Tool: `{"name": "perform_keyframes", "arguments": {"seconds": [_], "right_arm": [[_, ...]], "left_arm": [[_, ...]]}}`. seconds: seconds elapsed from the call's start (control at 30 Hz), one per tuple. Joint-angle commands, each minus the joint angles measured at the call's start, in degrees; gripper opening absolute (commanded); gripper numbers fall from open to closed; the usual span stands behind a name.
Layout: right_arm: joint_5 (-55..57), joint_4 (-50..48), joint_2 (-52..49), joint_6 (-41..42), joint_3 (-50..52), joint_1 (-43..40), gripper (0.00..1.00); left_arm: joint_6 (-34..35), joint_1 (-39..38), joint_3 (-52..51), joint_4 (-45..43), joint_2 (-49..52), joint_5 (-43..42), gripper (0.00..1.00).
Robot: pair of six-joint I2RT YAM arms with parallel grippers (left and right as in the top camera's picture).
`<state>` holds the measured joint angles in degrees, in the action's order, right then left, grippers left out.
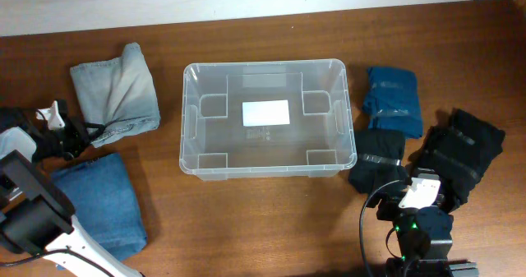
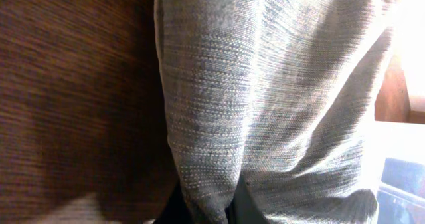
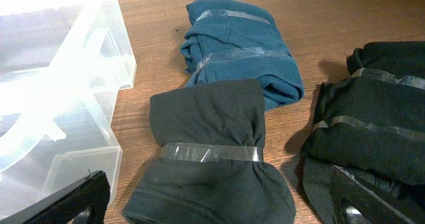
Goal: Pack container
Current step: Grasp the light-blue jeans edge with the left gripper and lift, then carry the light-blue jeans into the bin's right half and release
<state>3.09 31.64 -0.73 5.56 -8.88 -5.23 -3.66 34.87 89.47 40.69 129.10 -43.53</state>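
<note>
The container's bottom is empty at the teal bundle's end, so my left gripper will next rise, carry the grey cloth over the container and lower it there.
The container (image 1: 187, 121), a clear plastic tub with a white label on its base, stands empty at the table's middle; its corner shows in the right wrist view (image 3: 60, 84). My left gripper (image 1: 89, 132) is shut on a fold of the grey folded cloth (image 1: 115, 92), which fills the left wrist view (image 2: 265, 98) with the jaws (image 2: 206, 209) pinching its edge. My right gripper (image 3: 219, 204) is open, its fingers on either side of a taped black bundle (image 3: 209, 151) right of the tub. In the overhead view this gripper (image 1: 403, 193) hangs over that bundle (image 1: 376, 163).
A folded blue denim piece (image 1: 103, 199) lies at the front left. A taped teal bundle (image 1: 393, 100) lies right of the tub, also in the right wrist view (image 3: 239, 44). A larger black bundle (image 1: 462, 150) lies at the far right (image 3: 372, 124).
</note>
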Motion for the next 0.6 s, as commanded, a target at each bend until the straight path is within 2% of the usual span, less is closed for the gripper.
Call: {"name": "perform_keyframes", "arguments": {"seconds": [0.0,0.33,0.57], "right_arm": [[-0.11,0.04,0.55,-0.22,0.39,-0.42,0.98],[-0.09,0.04,0.55,-0.24,0.39,-0.42,0.98],[-0.11,0.04,0.55,-0.22,0.39,-0.42,0.98]], "left_arm": [[-1.11,-0.85,-1.66,1.57,-4.39,2.32,0.0],[2.08,-2.97,-1.66,2.4,-27.04,2.34,0.0],[8.98,-8.04,-1.66,2.43,-44.19,-1.6,0.0]]}}
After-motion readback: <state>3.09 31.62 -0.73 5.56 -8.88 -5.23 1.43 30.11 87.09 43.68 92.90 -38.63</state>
